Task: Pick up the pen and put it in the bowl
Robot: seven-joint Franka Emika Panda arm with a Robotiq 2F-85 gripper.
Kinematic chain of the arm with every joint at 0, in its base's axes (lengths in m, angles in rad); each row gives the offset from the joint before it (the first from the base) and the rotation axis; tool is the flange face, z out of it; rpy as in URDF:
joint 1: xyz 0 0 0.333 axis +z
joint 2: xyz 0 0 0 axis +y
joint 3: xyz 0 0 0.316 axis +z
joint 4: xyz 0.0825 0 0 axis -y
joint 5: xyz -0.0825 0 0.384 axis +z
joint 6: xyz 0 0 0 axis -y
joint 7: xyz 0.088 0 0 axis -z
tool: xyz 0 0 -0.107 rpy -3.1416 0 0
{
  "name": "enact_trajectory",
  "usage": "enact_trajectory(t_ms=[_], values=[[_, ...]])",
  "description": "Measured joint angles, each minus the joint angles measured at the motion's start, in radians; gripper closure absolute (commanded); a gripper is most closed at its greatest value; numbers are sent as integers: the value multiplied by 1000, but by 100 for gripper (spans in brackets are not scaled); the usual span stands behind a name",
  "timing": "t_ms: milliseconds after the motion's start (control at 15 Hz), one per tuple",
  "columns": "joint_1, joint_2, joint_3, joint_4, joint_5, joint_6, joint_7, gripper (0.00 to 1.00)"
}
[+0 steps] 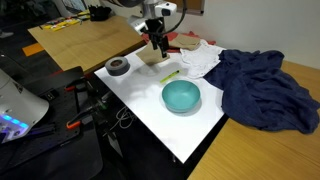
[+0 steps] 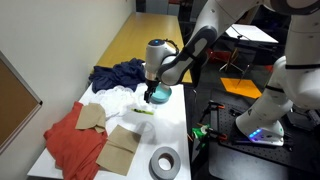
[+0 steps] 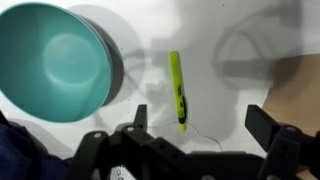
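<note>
My gripper should move down to the dark-banded end of the yellow-green pen (image 1: 175,73) next.
The yellow-green pen (image 3: 177,88) lies flat on the white table, to the right of the teal-blue bowl (image 3: 50,60) in the wrist view. My gripper (image 3: 200,125) is open and empty and hovers above the pen, whose tip lies just inside the left finger. In the exterior views the pen (image 1: 170,75) (image 2: 143,111) lies between the bowl (image 1: 181,96) (image 2: 160,95) and the cardboard pieces. The gripper (image 1: 158,47) (image 2: 150,97) hangs over it, well clear of the table.
A grey ring-shaped roll (image 1: 118,66) (image 2: 165,160) sits near a table corner. A dark blue cloth (image 1: 265,90), a white cloth (image 1: 200,55), a red cloth (image 2: 75,140) and cardboard pieces (image 2: 120,150) lie around. A wooden table (image 1: 80,40) stands beyond.
</note>
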Motion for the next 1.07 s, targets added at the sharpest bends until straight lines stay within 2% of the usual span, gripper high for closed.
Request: enact_trajectory(t_ms=[400, 1067], values=[[-9, 150, 4, 139, 11, 7, -78, 0], [-1, 363, 11, 320, 11, 7, -79, 0]])
